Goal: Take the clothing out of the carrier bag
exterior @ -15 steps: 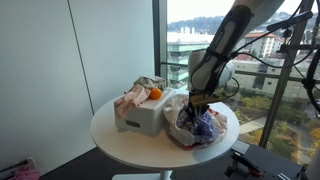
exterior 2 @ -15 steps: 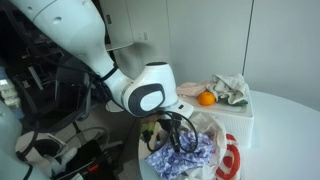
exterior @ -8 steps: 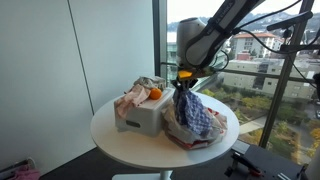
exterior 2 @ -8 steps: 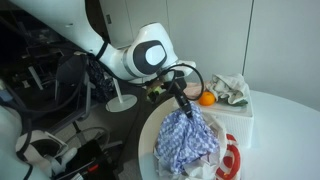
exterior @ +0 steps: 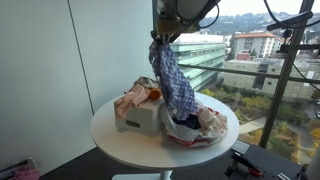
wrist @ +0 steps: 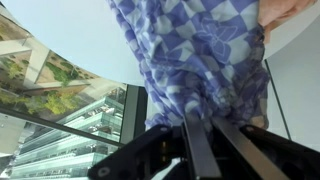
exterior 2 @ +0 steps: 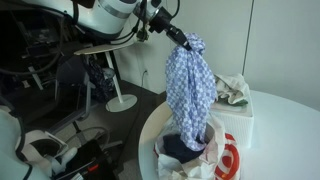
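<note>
The cloth's lower end is still in the bag [exterior 2: 227, 160]. My gripper rises next, shifts over the white box, then lowers to open on top.
A blue-and-white checked piece of clothing [exterior: 174, 78] hangs from my gripper [exterior: 158, 36], which is shut on its top, high above the table. In both exterior views the cloth stretches down and its lower end still sits inside the white carrier bag with red print [exterior: 205, 125] on the round table. The cloth [exterior 2: 190, 92], the gripper [exterior 2: 183, 40] and the bag [exterior 2: 227, 160] also show from the other side. In the wrist view the checked cloth [wrist: 200, 55] fills the area between the dark fingers [wrist: 205, 128].
A white box [exterior: 143, 117] stands beside the bag, with an orange [exterior: 155, 94] and crumpled cloths [exterior: 131, 100] on top. The round white table [exterior: 120, 140] stands by a large window. A small white stand table [exterior 2: 122, 102] and clutter [exterior 2: 45, 145] sit beyond the table.
My gripper has risen a long way, from down in the bag to high above the table, drawing the checked cloth up out of the bag.
</note>
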Tool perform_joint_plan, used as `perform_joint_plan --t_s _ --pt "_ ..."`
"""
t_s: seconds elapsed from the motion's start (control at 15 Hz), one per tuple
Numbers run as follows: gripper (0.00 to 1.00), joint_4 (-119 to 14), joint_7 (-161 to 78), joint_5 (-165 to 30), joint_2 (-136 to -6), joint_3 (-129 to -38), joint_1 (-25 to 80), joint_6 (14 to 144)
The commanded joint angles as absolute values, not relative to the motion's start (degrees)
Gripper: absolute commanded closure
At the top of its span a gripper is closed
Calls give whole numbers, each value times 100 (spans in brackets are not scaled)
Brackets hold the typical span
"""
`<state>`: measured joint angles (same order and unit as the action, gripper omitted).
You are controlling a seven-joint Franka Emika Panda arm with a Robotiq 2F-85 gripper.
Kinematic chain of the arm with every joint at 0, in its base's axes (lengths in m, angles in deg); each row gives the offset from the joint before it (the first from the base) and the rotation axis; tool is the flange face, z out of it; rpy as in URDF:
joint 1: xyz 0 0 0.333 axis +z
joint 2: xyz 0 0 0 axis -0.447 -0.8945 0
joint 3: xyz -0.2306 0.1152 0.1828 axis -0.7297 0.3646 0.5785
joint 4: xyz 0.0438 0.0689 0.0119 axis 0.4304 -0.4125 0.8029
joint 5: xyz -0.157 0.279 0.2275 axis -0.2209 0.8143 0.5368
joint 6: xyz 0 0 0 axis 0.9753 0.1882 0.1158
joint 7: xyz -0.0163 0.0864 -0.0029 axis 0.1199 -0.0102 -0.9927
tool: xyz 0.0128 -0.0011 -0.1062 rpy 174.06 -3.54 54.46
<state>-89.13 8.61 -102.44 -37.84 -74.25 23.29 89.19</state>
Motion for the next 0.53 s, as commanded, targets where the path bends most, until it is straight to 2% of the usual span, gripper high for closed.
perform_joint_plan --t_s 0.0,0.27,0.47 --pt "98 -8191 1571 -10837 -3773 -6785 2254 9005" --pt "98 -7346 2775 -12360 -4312 -6066 2204 9156" --pt "98 -7072 3576 -13732 -4624 -4797 995 9319"
